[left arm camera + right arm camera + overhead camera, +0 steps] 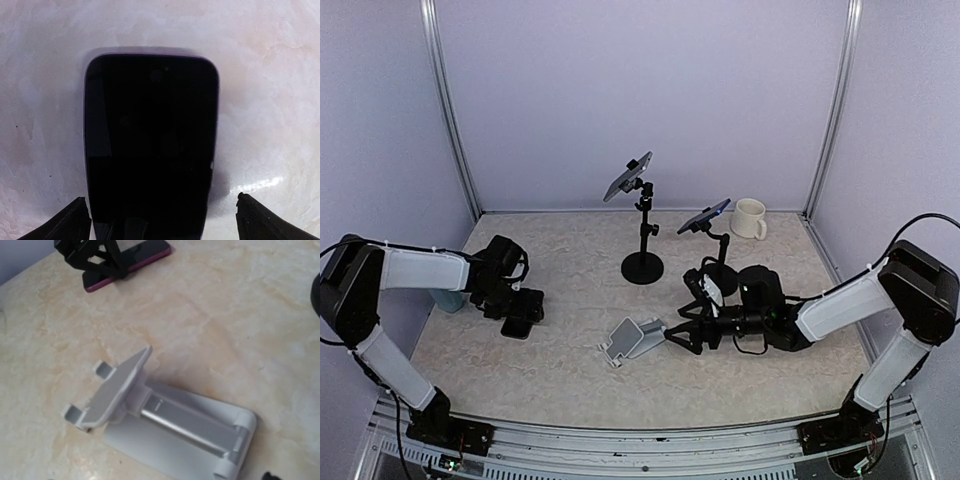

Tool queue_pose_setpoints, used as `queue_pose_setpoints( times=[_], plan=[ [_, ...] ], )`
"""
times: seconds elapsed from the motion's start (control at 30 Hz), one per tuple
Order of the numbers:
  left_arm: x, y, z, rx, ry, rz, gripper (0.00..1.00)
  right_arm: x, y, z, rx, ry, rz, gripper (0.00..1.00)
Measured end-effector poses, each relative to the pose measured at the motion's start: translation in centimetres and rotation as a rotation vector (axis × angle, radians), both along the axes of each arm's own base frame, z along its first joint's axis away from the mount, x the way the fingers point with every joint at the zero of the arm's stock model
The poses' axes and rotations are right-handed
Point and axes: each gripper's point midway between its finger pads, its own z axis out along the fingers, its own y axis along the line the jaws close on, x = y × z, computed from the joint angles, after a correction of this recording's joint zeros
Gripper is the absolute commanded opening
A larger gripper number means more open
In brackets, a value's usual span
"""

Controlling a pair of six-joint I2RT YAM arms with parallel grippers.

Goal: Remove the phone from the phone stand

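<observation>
My left gripper moves onto the phone stand's cradle [624,340], to its right in the top view, next and closes there, since the phone already lies flat.
The dark phone [150,145] with a purple edge lies flat on the marble table top, screen up. It also shows in the top view [520,326] and far off in the right wrist view [131,261]. My left gripper [520,312] hovers right over it, open; its fingertips [75,220] stand at either side of the phone's near end. The grey-white phone stand [636,339] stands empty at mid-table, its cradle and hinge arm clear in the right wrist view [165,425]. My right gripper [686,334] is open just right of the stand's base, holding nothing.
Two black tripod mounts stand at the back, one [642,262] in the middle and one [718,255] right of it, each clamping a phone. A cream mug [750,218] sits at the back right. A pale teal object [448,299] lies under my left arm.
</observation>
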Motion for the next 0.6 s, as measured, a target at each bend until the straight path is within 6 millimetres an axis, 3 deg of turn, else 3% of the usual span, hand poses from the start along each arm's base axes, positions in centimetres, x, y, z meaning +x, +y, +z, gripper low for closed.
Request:
queue_pose_setpoints(
  times=[0.1,0.2,0.37,0.47,0.6],
  plan=[
    [0.1,-1.4,2.1,-0.025,-0.060,-0.051,0.99,0.0,-0.2,0.6,0.012,0.000,-0.007,1.00],
    [-0.1,-4.2,5.7,-0.084,-0.170,-0.147,0.99,-0.2,-0.5,1.2,0.023,-0.007,-0.011,1.00],
    [-2.1,-11.5,12.0,-0.227,-0.382,-0.391,0.99,-0.7,-1.2,1.5,0.028,0.004,-0.020,1.00],
    [-4.0,-14.5,13.0,-0.289,-0.426,-0.504,0.99,-1.1,-1.8,1.5,0.031,0.012,-0.031,1.00],
    [-6.0,-17.6,12.0,-0.310,-0.420,-0.616,0.99,-1.6,-2.9,1.4,0.035,0.027,-0.053,1.00]
  ],
)
